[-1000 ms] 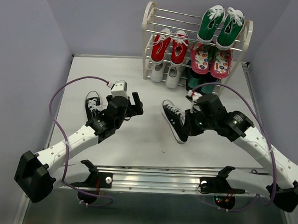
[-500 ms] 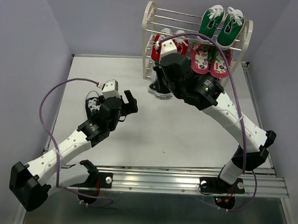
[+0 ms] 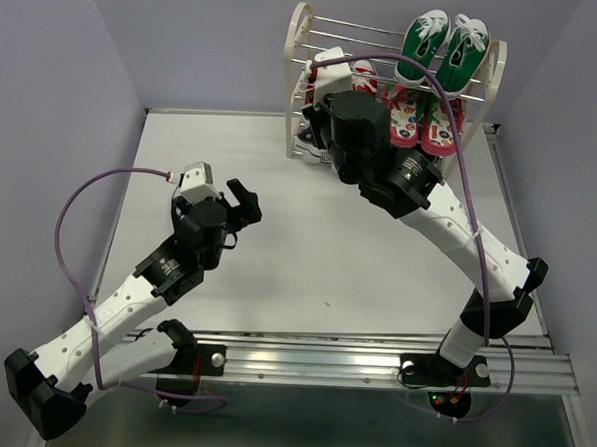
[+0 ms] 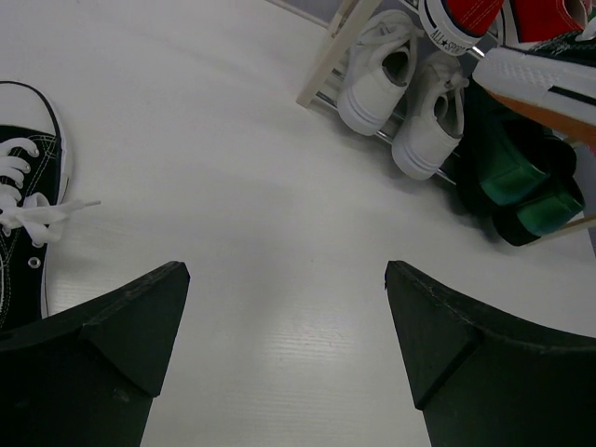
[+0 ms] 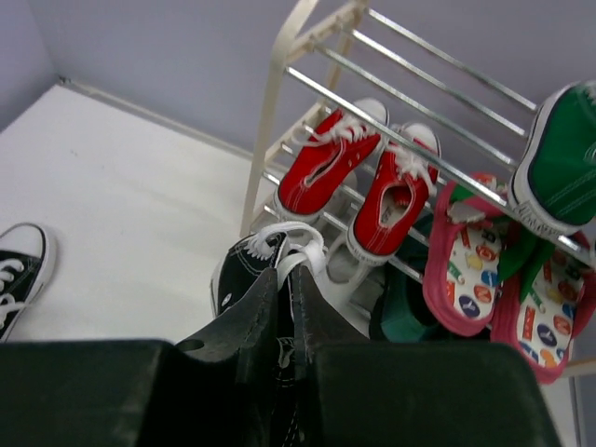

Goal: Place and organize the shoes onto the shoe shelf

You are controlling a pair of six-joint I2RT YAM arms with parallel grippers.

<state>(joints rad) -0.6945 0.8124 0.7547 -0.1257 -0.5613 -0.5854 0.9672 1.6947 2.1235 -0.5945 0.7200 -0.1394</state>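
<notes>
My right gripper will next lift the black sneaker up and outward onto the bare part of the shelf's top level beside the bright green pair [image 5: 462, 119] and release it.
My right gripper [image 5: 291, 279] is shut on a black sneaker [image 5: 244, 275] with white laces. It holds the sneaker in the air just in front of the shoe shelf's [image 3: 298, 43] left half, below the red pair [image 5: 326, 168]. The held sneaker's white sole also shows in the left wrist view [image 4: 540, 79]. The white pair [image 4: 377, 74] stands on the shelf's bottom tier at the left. The second black sneaker [image 4: 19, 214] lies on the table, left of my open, empty left gripper [image 4: 287, 279], and my left arm hides it in the top view.
A bright green pair [image 3: 443, 46] stands on the top tier at the right, and a pink patterned pair [image 3: 424, 125] on the tier below. Dark green shoes [image 4: 521, 186] fill the bottom right. My right arm [image 3: 420, 190] stretches across the table to the shelf.
My right gripper has carried the black sneaker from the table up to the shelf's left front. My left arm has drawn back to the left, its gripper still open.
</notes>
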